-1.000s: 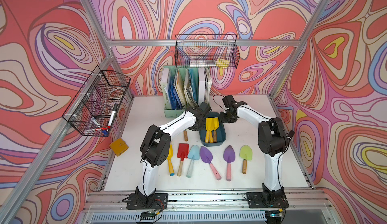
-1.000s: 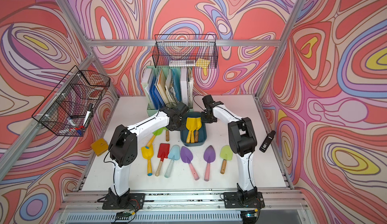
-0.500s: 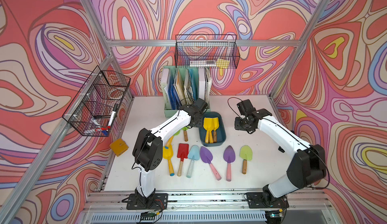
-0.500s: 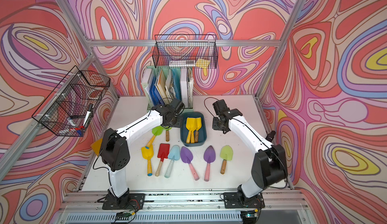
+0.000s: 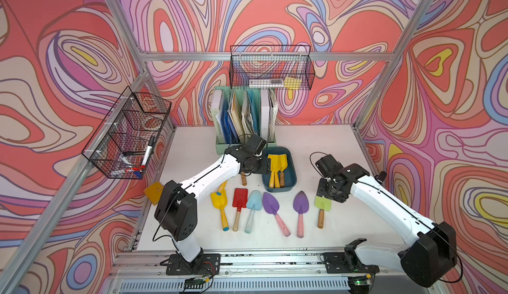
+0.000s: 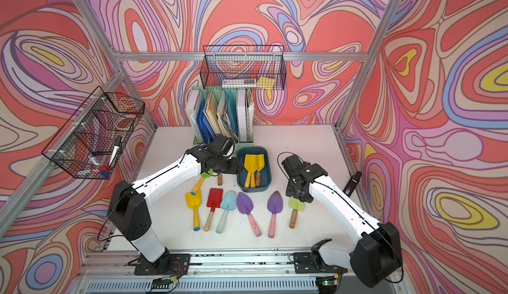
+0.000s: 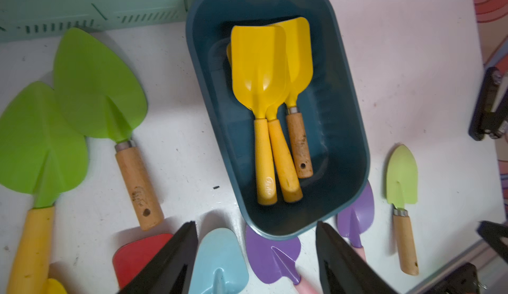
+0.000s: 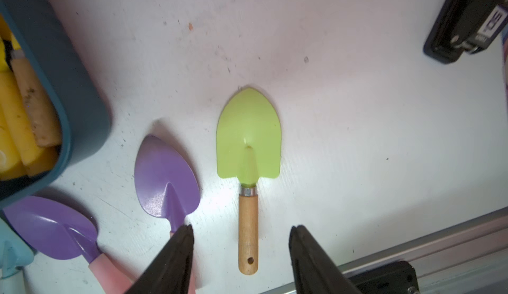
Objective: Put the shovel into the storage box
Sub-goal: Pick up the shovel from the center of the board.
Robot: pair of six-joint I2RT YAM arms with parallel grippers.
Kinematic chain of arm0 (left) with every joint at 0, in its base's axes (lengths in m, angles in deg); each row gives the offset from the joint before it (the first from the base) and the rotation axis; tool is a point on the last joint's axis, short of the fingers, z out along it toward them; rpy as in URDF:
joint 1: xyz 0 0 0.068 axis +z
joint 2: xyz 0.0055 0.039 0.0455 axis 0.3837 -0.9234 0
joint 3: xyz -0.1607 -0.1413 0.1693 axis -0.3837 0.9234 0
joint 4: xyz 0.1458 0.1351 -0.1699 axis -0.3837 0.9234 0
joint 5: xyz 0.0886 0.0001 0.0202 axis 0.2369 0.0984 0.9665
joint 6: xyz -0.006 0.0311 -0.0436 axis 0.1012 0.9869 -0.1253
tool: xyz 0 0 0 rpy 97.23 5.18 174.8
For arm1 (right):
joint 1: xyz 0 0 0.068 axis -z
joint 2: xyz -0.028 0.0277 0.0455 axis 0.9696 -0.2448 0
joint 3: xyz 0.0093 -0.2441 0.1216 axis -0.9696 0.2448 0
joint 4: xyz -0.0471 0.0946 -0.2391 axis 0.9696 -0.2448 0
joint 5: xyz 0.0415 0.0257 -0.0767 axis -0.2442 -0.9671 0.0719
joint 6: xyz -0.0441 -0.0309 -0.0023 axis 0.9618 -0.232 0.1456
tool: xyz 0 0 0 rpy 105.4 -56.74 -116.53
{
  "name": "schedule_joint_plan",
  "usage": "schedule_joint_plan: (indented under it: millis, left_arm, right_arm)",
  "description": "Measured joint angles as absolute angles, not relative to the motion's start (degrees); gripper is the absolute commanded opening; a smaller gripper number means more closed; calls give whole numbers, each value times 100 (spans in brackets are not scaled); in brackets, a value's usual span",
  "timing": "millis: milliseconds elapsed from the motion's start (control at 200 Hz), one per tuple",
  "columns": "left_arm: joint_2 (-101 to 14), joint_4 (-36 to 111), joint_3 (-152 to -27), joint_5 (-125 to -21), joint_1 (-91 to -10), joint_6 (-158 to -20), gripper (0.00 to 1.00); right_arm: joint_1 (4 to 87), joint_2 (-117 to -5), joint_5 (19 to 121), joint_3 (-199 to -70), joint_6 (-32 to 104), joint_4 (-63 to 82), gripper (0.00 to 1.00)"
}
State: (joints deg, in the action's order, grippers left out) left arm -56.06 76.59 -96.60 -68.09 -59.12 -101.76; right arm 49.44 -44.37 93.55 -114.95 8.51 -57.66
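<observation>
The light green shovel's wooden handle [image 5: 320, 219] [image 8: 248, 234] is lower than my right gripper and closer to my base, not yet lined up for its open fingers. My right gripper should go back toward my base and down next, then close across it.
The dark teal storage box [image 5: 290, 176] [image 6: 266, 178] [image 7: 343, 130] stands mid-table with three yellow shovels [image 5: 277, 163] [image 7: 258, 70] lying in it. My left gripper [image 7: 255, 226] hovers by the box's left side [image 5: 262, 166], open and empty, above a light blue shovel [image 7: 220, 257] and a purple shovel [image 7: 272, 254]. My right gripper [image 8: 242, 228] is open and empty, higher than the wooden handle of a light green shovel [image 8: 248, 141] [image 5: 322, 204] and farther from my base, to the right of the box. In the wrist view the handle appears between the right gripper's fingers, but they aren't lined up over it yet.
Yellow [image 5: 220, 200], red [image 5: 240, 197] and a second purple [image 5: 301, 202] shovel lie in the front row. Two bright green shovels [image 7: 96, 81] lie under the left arm. A mint-green file holder [image 5: 244, 114] stands behind the box. Wire baskets [image 5: 270, 67] [image 5: 129, 133] hang on the frame. A black device [image 6: 351, 182] lies at the table's right edge.
The right arm has swung away from the box, to the right and forward, over the light green shovel. The left gripper has drawn back off the box. Both grippers have opened.
</observation>
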Motion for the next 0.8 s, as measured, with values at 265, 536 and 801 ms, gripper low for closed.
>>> schedule_joint_plan:
  millis: [265, 536, 801]
  left_arm:
    - [-5180, 7158, -9218, -7285, -6105, -10322, 74]
    - [-5178, 7027, -9033, -7390, -6199, -10373, 74]
    - [-5178, 7029, -9033, -7410, -6203, -10394, 74]
  right_arm:
    - [4343, -4256, 9156, -10686, -69, -5847, 58]
    - [4268, -4029, 8892, -10039, -445, -5395, 58]
    - [4264, -4223, 8752, -9773, -517, -4837, 55]
